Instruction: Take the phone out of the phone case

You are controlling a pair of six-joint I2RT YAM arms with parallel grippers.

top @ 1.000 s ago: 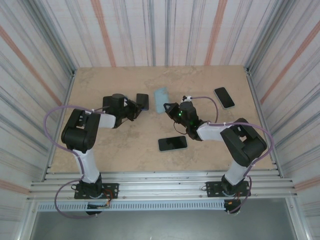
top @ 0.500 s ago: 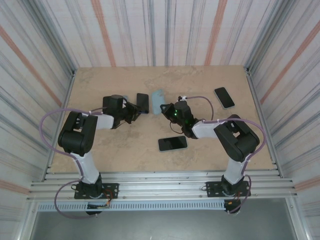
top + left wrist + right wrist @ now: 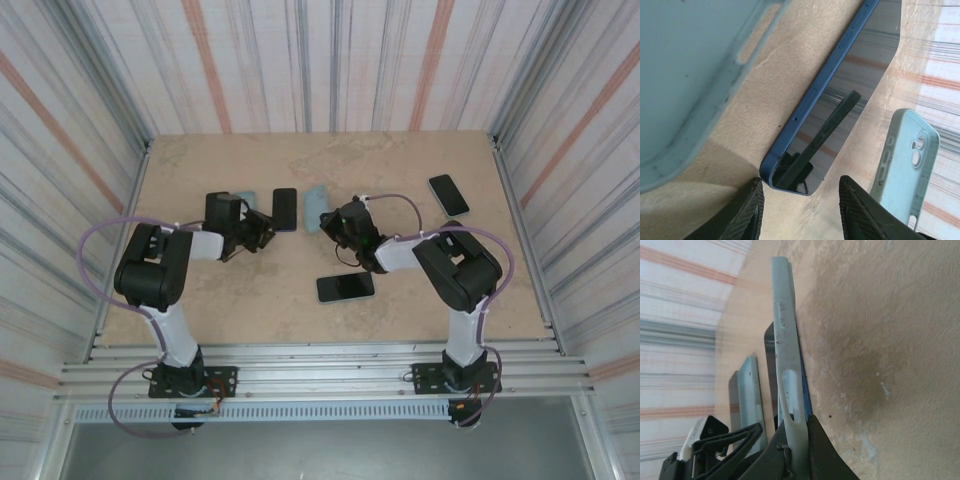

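Note:
My right gripper lowers toward the phone next and releases the case on the tabletop beside it, which lies below the gripper, because the case is empty.
A blue-edged phone [image 3: 850, 90] lies screen up on the table, out of any case; from above it is the dark slab [image 3: 285, 208]. My left gripper [image 3: 802, 202] [image 3: 264, 229] stands open just short of the phone's near corner, gripping nothing. A pale blue phone case [image 3: 785, 340] [image 3: 316, 203] is held nearly flat right of the phone, and my right gripper [image 3: 797, 440] [image 3: 330, 219] is shut on its rim. In the left wrist view this case [image 3: 905, 170] shows its camera cut-out.
A second empty pale blue case [image 3: 685, 75] [image 3: 243, 203] lies just left of the phone, beside my left gripper. Another dark phone [image 3: 345, 287] lies near the table's front middle. A further one [image 3: 449, 195] is at the back right. Striped walls enclose the table.
My left gripper has opened, let go of the phone and drawn back to the left. The right gripper has shifted left with the case in it, closer to the phone.

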